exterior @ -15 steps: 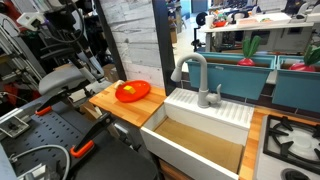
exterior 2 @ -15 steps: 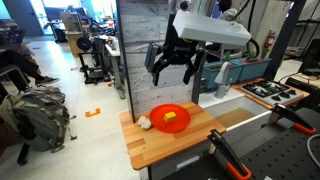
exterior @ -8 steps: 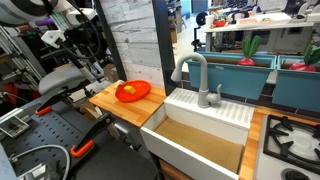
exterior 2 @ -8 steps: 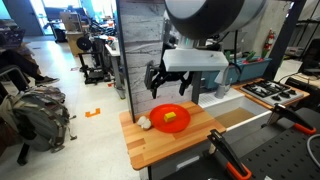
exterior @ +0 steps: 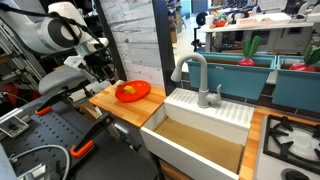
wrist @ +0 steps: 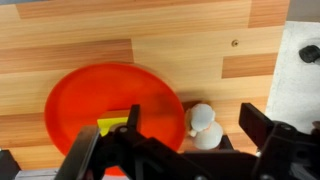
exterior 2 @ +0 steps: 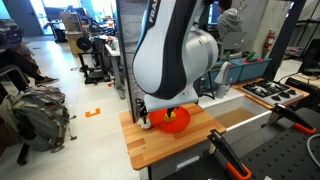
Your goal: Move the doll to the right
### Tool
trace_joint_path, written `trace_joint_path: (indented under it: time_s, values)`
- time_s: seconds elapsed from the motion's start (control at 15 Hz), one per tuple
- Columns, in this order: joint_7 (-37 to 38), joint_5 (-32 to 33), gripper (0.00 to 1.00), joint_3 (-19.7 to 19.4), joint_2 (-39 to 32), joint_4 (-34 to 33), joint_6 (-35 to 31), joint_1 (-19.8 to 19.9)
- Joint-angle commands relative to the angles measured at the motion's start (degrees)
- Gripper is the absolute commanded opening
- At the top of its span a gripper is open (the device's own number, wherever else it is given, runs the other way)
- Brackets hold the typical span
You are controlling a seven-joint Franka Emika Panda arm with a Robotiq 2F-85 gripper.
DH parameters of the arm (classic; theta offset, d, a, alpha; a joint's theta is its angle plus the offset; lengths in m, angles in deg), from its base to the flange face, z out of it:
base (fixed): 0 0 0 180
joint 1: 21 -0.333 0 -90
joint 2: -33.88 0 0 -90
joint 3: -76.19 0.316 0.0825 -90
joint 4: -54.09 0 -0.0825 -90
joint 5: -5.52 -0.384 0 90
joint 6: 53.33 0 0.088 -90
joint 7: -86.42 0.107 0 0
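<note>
Next, my gripper moves outward, lowers onto the doll's white body [exterior 2: 146,123] and closes, because the small doll still lies ahead of and below the open fingers, beside the red plate [exterior 2: 172,120].
The doll [wrist: 203,125] is a small white figure lying on the wooden counter [wrist: 180,40], touching the right rim of the red plate [wrist: 115,110] in the wrist view. My gripper [wrist: 200,135] is open, with one finger over the plate and the other to the doll's right in the wrist view, but the doll still lies ahead of and below them. In both exterior views the arm hangs low over the counter's end by the plate [exterior: 132,92] [exterior 2: 172,120], and the doll can be seen there.
A yellow item [wrist: 112,127] lies on the plate. A white sink [exterior: 205,125] with a grey faucet [exterior: 198,75] adjoins the counter. A stove [exterior: 292,140] stands beyond the sink. A grey board wall [exterior: 135,40] rises behind the counter.
The arm has come down from above the plate to just over the counter. The open gripper is now near the doll, which has not moved.
</note>
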Motion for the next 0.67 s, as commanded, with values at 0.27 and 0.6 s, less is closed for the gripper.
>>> trace_joint_path:
  time_s: [0.27, 0.6]
  values:
    - [0.05, -2.81, 1.00, -1.10, -11.24, -16.12, 5.78, -1.66]
    - [-0.24, -2.72, 1.00, -0.13, -13.46, -21.32, 8.81, -0.95]
